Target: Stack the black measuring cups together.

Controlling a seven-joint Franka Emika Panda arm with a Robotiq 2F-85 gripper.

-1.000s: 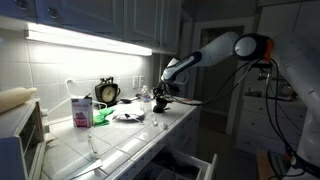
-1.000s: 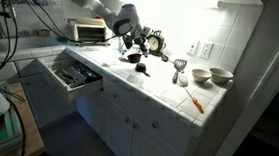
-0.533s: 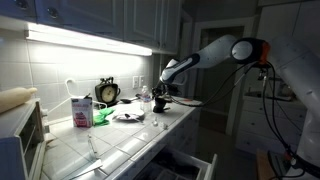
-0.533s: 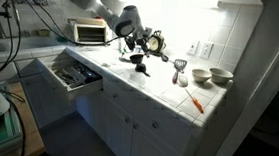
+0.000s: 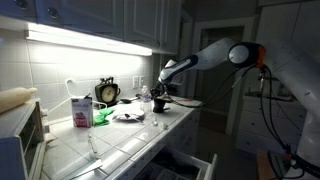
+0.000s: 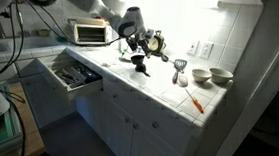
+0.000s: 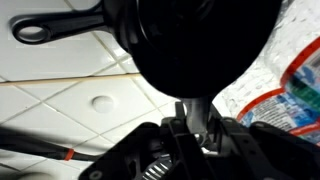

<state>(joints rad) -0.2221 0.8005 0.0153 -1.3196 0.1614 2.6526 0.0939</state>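
Observation:
The held bowl already hangs over the other black measuring cup below, so I will next lower my gripper onto that cup and release the short handle.
In the wrist view my gripper (image 7: 197,128) is shut on the short handle of a black measuring cup (image 7: 205,45), whose round bowl fills the top of the frame. Behind it lies another black measuring cup; only its long handle with a ring end (image 7: 55,27) shows, pointing left over the white tiles. I cannot tell whether the two bowls touch. In both exterior views the gripper (image 5: 163,94) (image 6: 138,48) hangs low over the counter, just above dark cups (image 6: 140,68) by the white plate.
A plastic water bottle stands left of the held cup in exterior view 1. On the counter stand an alarm clock (image 5: 107,92), a pink-and-white carton (image 5: 81,111) and a white plate (image 5: 128,116). A toaster oven (image 6: 87,31), an open drawer (image 6: 72,75) and bowls (image 6: 220,76) are nearby.
The arm's elbow has drifted slightly; the gripper stays shut low over the counter and has moved a little to the right in exterior view 2.

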